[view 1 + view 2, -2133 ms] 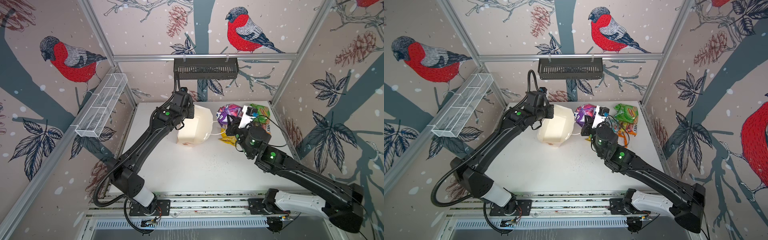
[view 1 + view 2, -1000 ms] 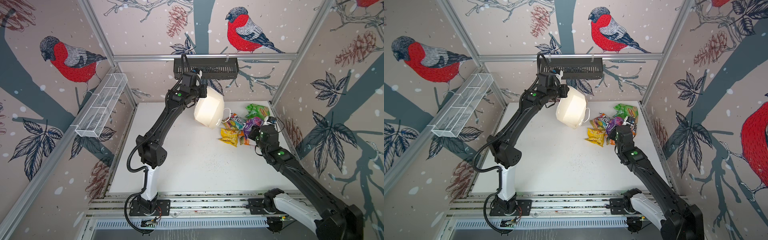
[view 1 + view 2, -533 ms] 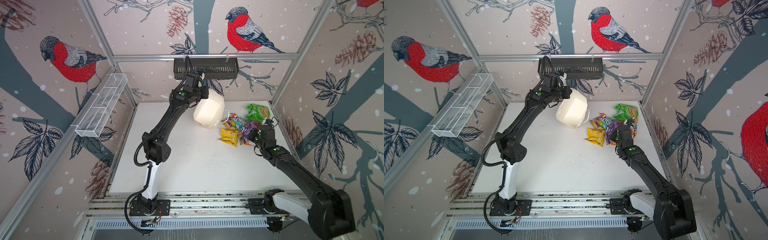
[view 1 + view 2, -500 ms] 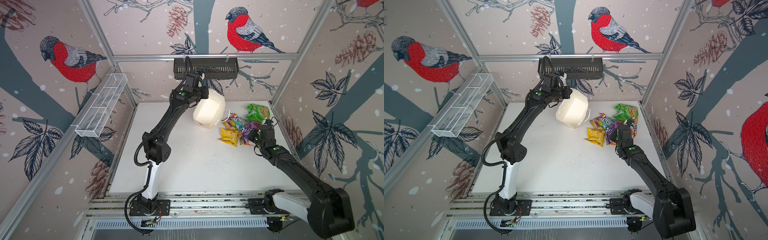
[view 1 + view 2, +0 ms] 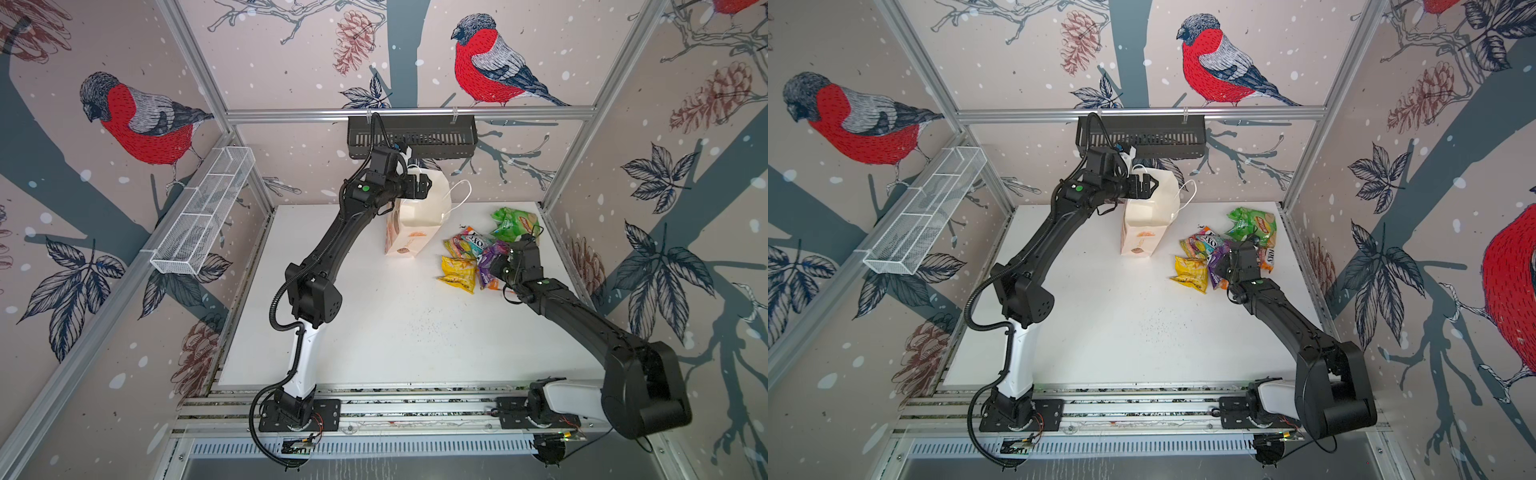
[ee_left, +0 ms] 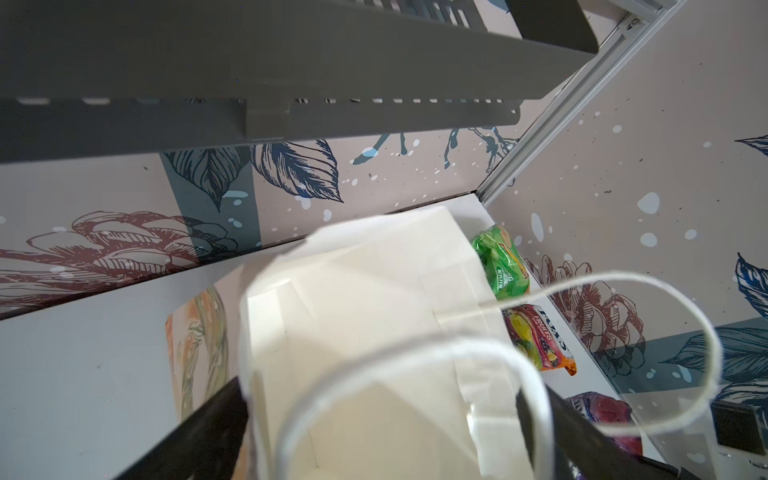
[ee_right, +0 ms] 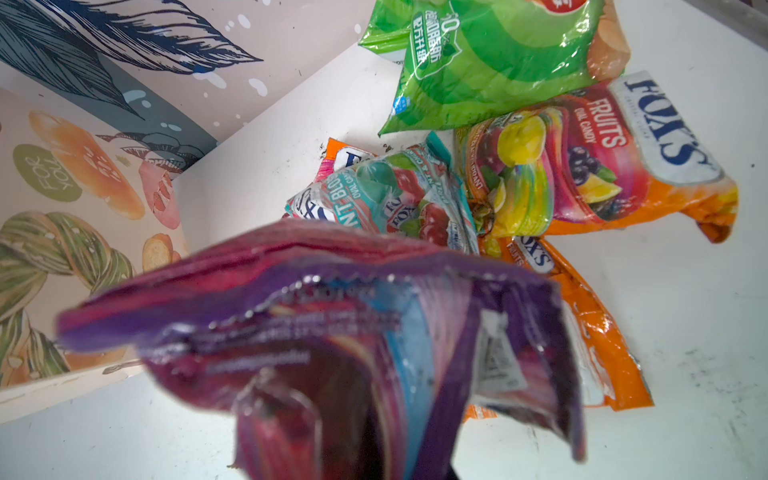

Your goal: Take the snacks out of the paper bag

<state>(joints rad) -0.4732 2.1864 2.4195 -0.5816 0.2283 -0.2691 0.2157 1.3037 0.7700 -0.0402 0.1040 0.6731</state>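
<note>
The purple packet (image 7: 332, 332) goes down between the yellow and orange packets next, where my right gripper releases it, since that part of the pile lies below it.
The paper bag (image 5: 411, 226) stands upright at the back middle of the table, its white cord handles (image 6: 623, 345) loose. My left gripper (image 5: 426, 188) is open at the bag's top edge, one finger on each side of the rim (image 6: 249, 374). The left wrist view looks into the bag and also shows the walls and snack packets beside it. My right gripper (image 5: 496, 264) is shut on a purple packet (image 7: 332, 332) just above the pile of snacks. In that pile lie a green packet (image 5: 513, 224), a teal one (image 7: 386, 195), a yellow one (image 5: 457, 274) and orange ones (image 7: 623, 166).
A black slotted basket (image 5: 411, 137) hangs on the back wall just above my left gripper. A white mesh basket (image 5: 203, 216) hangs on the left wall. The right wall and its corner post (image 5: 552, 216) stand close behind the snacks.
My left gripper has opened and let go of the bag. The bag, held tilted in the air before, now stands on the table. The right arm has moved, its elbow shifting back and to the left.
</note>
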